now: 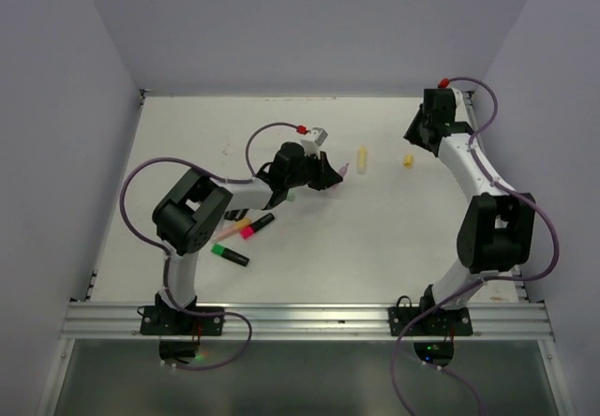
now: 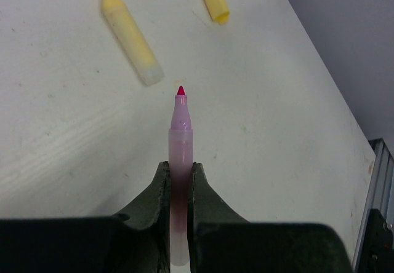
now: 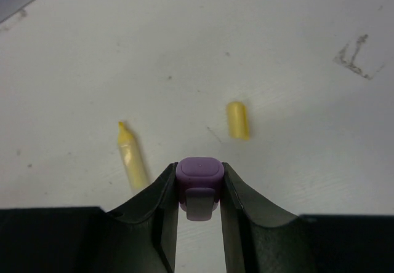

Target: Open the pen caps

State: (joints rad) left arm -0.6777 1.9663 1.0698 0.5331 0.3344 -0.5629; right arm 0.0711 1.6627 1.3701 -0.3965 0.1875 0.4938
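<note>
The purple pen is uncapped. My left gripper should next go down and across to the bare table beside the yellow pen and let go of the purple pen's body.
My left gripper (image 1: 330, 174) (image 2: 179, 165) is shut on the barrel of a pastel purple pen (image 2: 181, 138). That pen is uncapped, and its red tip points away over the table. My right gripper (image 1: 417, 135) (image 3: 199, 168), at the back right, is shut on a purple pen cap (image 3: 199, 179) held above the table. An uncapped yellow pen (image 1: 362, 159) (image 2: 131, 36) (image 3: 131, 156) lies mid-table. Its yellow cap (image 1: 408, 160) (image 2: 217, 4) (image 3: 237, 120) lies apart to its right.
Two black-barrelled pens lie left of centre beside the left arm, one with a pink end (image 1: 255, 226) and one with a green end (image 1: 230, 254). An orange piece (image 1: 232, 225) lies with them. Walls close the table on the left, back and right. The table's right edge (image 2: 345, 125) is near.
</note>
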